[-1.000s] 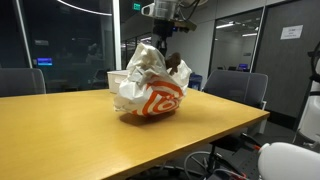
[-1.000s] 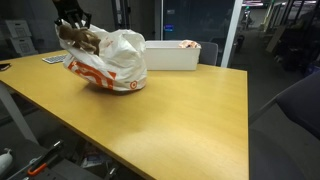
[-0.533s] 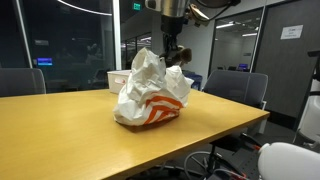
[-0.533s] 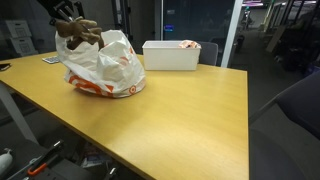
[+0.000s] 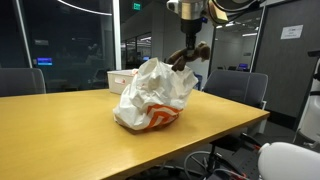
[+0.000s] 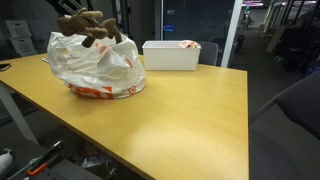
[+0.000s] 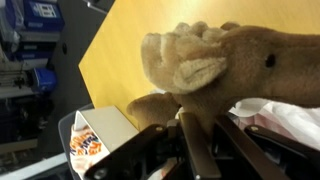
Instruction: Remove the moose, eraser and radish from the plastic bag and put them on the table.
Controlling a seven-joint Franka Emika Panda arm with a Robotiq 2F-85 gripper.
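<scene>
The brown plush moose will be carried sideways by my gripper. Then my gripper will lower it toward the table beside the bag, where the wood (image 5: 211, 113) (image 7: 151, 27) is open.
My gripper (image 5: 190, 48) is shut on a brown plush moose (image 5: 192, 54) and holds it in the air above the top of the white plastic bag with orange print (image 5: 152, 98). The moose also shows in an exterior view (image 6: 88, 24), lifted over the bag (image 6: 95, 68). In the wrist view the moose (image 7: 220, 62) takes up the upper right part of the frame, pinched between my fingers (image 7: 192, 140), with a fold of the bag (image 7: 285, 120) at the right. The eraser and radish are hidden.
The bag sits on a wooden table (image 6: 170, 110). A white rectangular bin (image 6: 171, 55) with something red and white inside stands at the table's far side and shows in the wrist view (image 7: 95, 140). Office chairs (image 5: 240, 85) stand around the table.
My gripper has risen and moved sideways with the moose, pulling it up out of the bag. The bag's top has sunk lower.
</scene>
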